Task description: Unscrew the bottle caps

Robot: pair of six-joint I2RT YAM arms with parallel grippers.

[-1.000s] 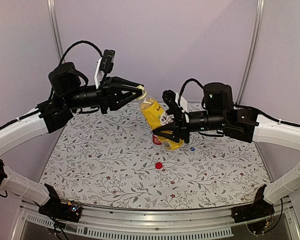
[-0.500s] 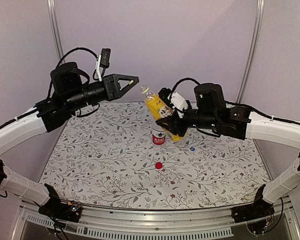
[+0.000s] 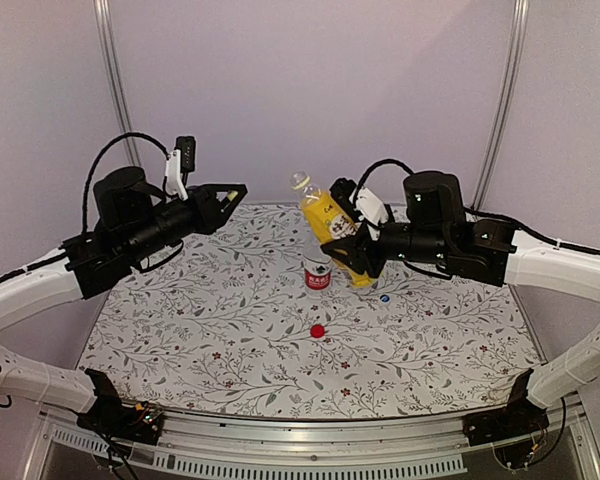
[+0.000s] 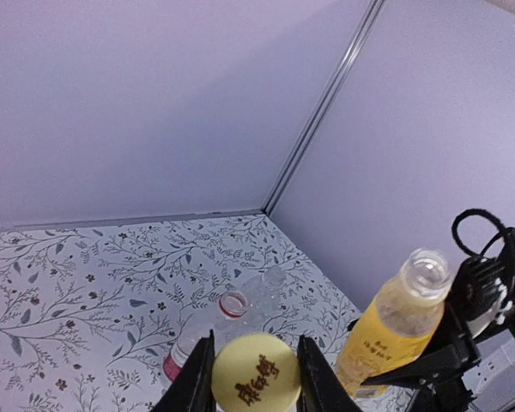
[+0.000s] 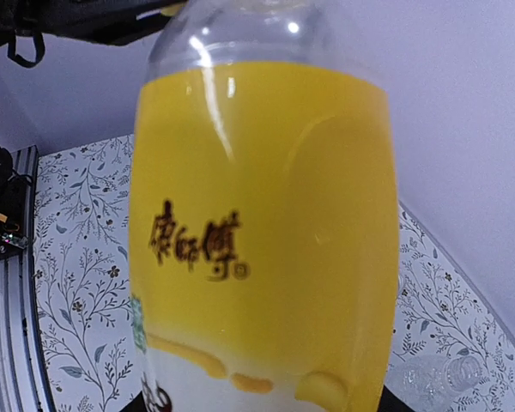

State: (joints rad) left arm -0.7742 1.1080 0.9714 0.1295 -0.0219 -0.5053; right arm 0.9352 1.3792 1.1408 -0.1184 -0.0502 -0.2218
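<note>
The open cloth beside the red cap [image 3: 318,330] is below my left gripper and farther back, so I will next move the gripper down and back toward that spot and let go of the yellow cap.
My right gripper [image 3: 352,258] is shut on the bottle of yellow liquid [image 3: 332,234], held tilted above the table with its mouth open; the bottle fills the right wrist view [image 5: 257,223]. My left gripper [image 3: 235,190] is shut on the yellow cap [image 4: 256,372], held well left of that bottle [image 4: 403,326]. The clear bottle with a red label [image 3: 317,272] stands uncapped under the yellow one, also in the left wrist view [image 4: 208,330]. The clear unlabelled bottle [image 4: 270,292] stands behind it. The red cap [image 3: 318,330] and the blue-white cap [image 3: 385,298] lie on the table.
The table wears a floral cloth [image 3: 200,320]. Purple walls with metal posts [image 3: 115,80] close off the back and sides. A metal rail [image 3: 310,445] runs along the near edge by the arm bases.
My left gripper has pulled left and down, away from the yellow bottle, carrying its cap. My right gripper has lifted the bottle and tilted it more upright.
</note>
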